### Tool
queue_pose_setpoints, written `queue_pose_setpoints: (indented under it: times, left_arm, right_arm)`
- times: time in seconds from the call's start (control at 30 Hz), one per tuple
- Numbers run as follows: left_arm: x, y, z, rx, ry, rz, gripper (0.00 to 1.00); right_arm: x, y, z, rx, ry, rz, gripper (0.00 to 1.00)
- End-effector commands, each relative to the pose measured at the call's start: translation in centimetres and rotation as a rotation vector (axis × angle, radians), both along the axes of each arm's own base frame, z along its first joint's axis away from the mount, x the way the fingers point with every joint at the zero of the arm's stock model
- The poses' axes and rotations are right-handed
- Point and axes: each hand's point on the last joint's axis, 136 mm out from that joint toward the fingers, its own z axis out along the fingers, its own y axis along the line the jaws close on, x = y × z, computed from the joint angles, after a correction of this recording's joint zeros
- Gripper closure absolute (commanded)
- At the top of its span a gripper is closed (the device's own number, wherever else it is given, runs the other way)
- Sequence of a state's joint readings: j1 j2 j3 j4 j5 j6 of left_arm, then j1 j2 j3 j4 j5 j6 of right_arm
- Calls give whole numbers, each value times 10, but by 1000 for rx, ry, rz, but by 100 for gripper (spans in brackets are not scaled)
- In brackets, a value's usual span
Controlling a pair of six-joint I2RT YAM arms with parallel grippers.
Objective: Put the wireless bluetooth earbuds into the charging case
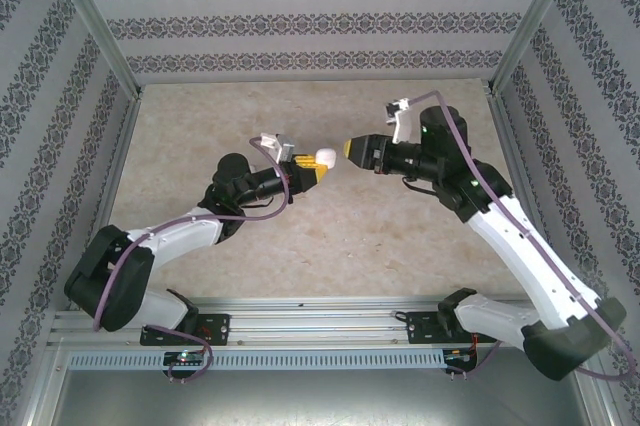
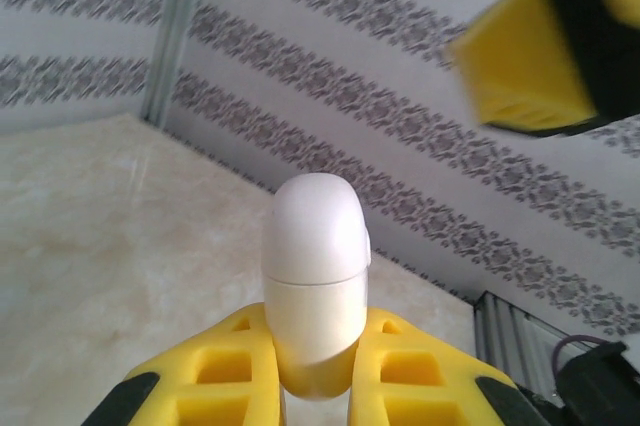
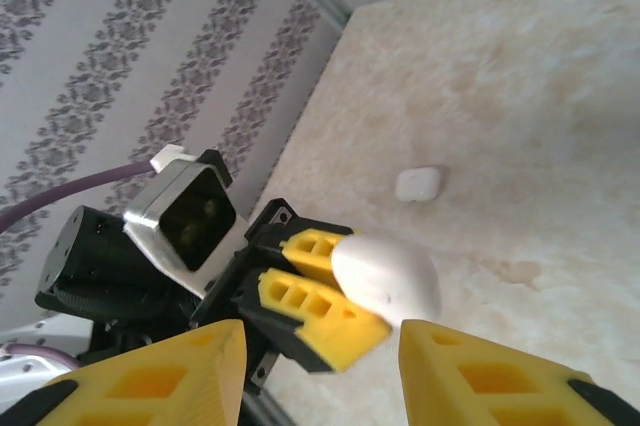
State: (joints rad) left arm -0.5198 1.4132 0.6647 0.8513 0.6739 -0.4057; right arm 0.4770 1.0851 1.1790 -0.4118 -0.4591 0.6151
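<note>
My left gripper will lower and release the white charging case [image 1: 326, 157] on the bare tabletop below it, since the case's lid is closed above my fingers.
My left gripper [image 1: 313, 166] is shut on the lower half of a white charging case [image 1: 326, 157] and holds it above the table's middle. In the left wrist view the case [image 2: 315, 266] stands up between the yellow fingers [image 2: 215, 371] with its lid closed. My right gripper [image 1: 352, 149] faces it from the right, a short gap away. In the right wrist view that gripper [image 3: 322, 346] is open, its jaws only partly apart, and the case [image 3: 385, 274] sits just beyond their tips without touching them. The earbuds are out of view.
A second white case [image 3: 418, 184] lies flat on the beige tabletop [image 1: 300, 246] beyond the held one. Patterned walls and metal corner posts [image 1: 95, 21] close off the back and sides. A rail [image 1: 320, 321] runs along the near edge.
</note>
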Motion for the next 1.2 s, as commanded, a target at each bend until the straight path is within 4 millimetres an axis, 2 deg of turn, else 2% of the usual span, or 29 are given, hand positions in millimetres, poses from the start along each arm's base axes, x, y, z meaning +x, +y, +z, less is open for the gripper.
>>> queue_pose_setpoints:
  times: [0.0,0.13,0.23,0.3,0.53,0.73,0.83,1.0,1.17]
  left_arm:
    - [25,14,-44,59,162,117,100]
    - [45,21,-85,190,317,159,100]
    - [61,25,-113,286,383,206,100]
    - [72,31,-133,346,418,260,100]
    - [99,35,-177,508,450,309,99]
    - [123,43,-202,575,490,300,98]
    - [134,45,-211,574,509,296,96]
    - [143,42,-227,597,516,274,91]
    - [149,39,-227,605,504,261,78]
  right_arm:
    - [3,-29,-21,-105,-38,-119,53]
    - [6,-54,-41,-162,-55,-219,47]
    - [12,-72,-62,-233,-65,-293,36]
    - [17,-80,-77,-301,-74,-315,32]
    - [45,-109,-121,-473,-188,-445,17]
    - [64,-156,-148,-538,-236,-677,2]
    - [73,-174,-164,-576,-167,-719,2]
    - [88,-185,-178,-588,-112,-735,2]
    - [98,-186,-182,-596,-100,-726,2]
